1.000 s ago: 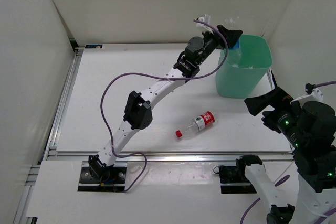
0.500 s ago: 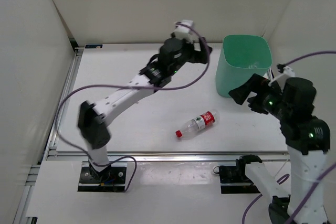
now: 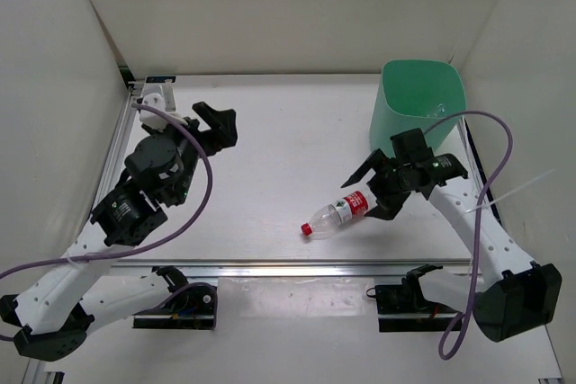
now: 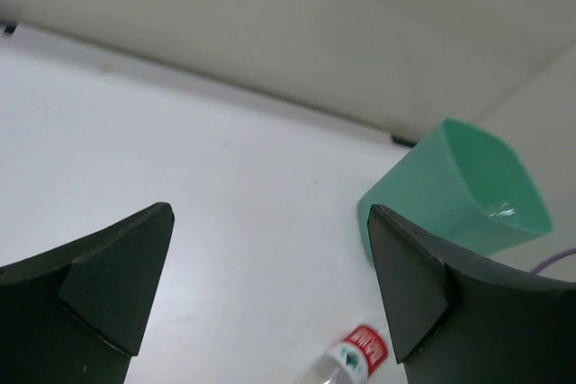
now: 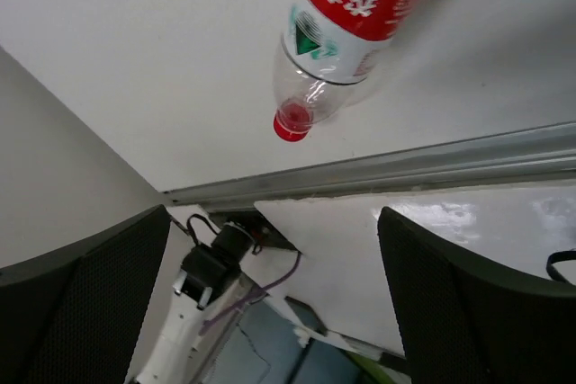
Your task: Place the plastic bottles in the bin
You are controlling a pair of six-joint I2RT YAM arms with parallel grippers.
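Observation:
Next, my open right gripper brings its fingertips down around its red label (image 3: 355,205) and closes, since the bottle is on its side with its cap pointing away from the gripper.
One clear bottle with a red label and red cap (image 3: 338,212) lies on its side on the white table, cap toward the near edge. It also shows in the right wrist view (image 5: 353,6) and the left wrist view (image 4: 356,355). The mint-green bin (image 3: 419,123) stands upright at the back right and shows in the left wrist view (image 4: 468,191). A clear glint lies inside it; the other bottles are not visible. My right gripper (image 3: 372,189) is open and empty, just above the bottle's base end (image 5: 273,215). My left gripper (image 3: 220,125) is open and empty at the far left (image 4: 270,218).
White walls enclose the table on three sides. A metal rail (image 3: 297,265) runs along the near edge, with the arm bases below it. Purple cables trail from both arms.
My left arm has pulled back from over the bin to the table's left side, gripper empty. My right arm has swung down and forward to the red-labelled bottle.

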